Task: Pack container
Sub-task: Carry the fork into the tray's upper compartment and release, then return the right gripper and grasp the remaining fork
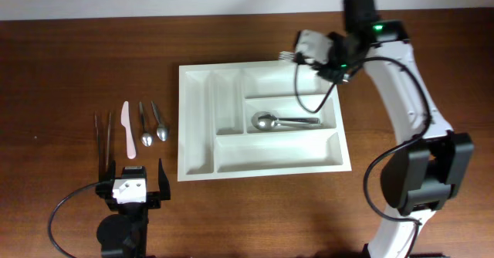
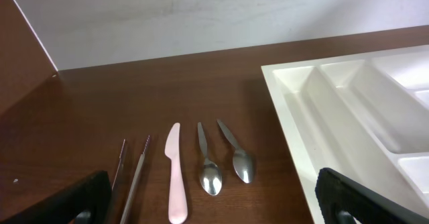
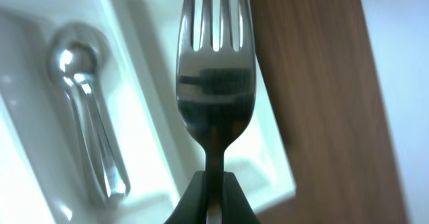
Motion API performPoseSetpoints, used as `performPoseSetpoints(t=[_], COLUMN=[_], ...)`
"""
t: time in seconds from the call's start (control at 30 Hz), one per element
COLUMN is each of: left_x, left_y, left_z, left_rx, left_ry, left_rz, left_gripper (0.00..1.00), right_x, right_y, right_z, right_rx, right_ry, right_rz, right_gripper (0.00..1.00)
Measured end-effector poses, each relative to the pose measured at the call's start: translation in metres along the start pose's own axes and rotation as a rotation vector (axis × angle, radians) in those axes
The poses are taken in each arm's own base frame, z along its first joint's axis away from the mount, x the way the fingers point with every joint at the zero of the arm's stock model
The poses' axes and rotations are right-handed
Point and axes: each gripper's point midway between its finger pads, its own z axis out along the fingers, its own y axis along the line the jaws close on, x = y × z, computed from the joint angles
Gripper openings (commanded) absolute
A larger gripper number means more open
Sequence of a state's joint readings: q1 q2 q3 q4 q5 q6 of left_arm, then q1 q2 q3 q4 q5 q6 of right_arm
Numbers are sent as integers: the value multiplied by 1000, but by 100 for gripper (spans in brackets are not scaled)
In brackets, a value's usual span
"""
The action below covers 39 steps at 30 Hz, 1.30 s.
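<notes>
My right gripper will go down next toward the tray's empty top long section and let go of the metal fork (image 3: 214, 76) there, since the large spoon is already in the tray's middle section.
The white cutlery tray (image 1: 199, 119) lies mid-table; it also shows in the left wrist view (image 2: 295, 110) and the right wrist view (image 3: 144, 83). A large spoon (image 1: 282, 121) lies in its middle long compartment, seen also in the right wrist view (image 3: 90, 137). My right gripper (image 3: 214, 187) is shut on a metal fork (image 3: 214, 76), holding it above the tray's top long compartment, tines pointing left in the overhead view (image 1: 288, 56). My left gripper (image 1: 133, 182) is open and empty near the front edge.
Left of the tray lie a pair of chopsticks (image 1: 103, 138), a pink knife (image 1: 128, 130) and two small spoons (image 1: 145, 125) (image 1: 160, 122). In the left wrist view are the chopsticks (image 2: 131, 177), knife (image 2: 175, 174) and spoons (image 2: 208, 163) (image 2: 238, 157).
</notes>
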<state>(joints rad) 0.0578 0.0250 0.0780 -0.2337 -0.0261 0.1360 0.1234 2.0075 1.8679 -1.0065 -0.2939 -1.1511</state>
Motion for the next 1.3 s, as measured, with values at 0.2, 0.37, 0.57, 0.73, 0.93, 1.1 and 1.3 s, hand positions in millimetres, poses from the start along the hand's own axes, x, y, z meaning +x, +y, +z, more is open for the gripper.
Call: performPoseSetpoints(t=[0.2,0.37,0.57,0.73,0.93,1.1,1.3], left_x=[0,0,0,0,0,0,0], left_y=[0,0,0,0,0,0,0], left_z=[0,0,0,0,0,0,0], left_rx=[0,0,0,0,0,0,0], left_ry=[0,0,0,0,0,0,0], left_rz=[0,0,0,0,0,0,0], left_gripper=[99,99,99,99,99,99,99], right_x=[-26,-14,3,0,9,54,156], right_y=[11,21,34,27,7,-19,-35], right_z=[19,61,101,100,71,11,-40], right_rx=[-19,-94,-163,-138,-92,-23,61], right_ry=[-33,-7,23,19,83,142,231], right_rz=[-145,-158,-128,-55,242,555,925], right_gripper=[4,4,99,99,99,99,100])
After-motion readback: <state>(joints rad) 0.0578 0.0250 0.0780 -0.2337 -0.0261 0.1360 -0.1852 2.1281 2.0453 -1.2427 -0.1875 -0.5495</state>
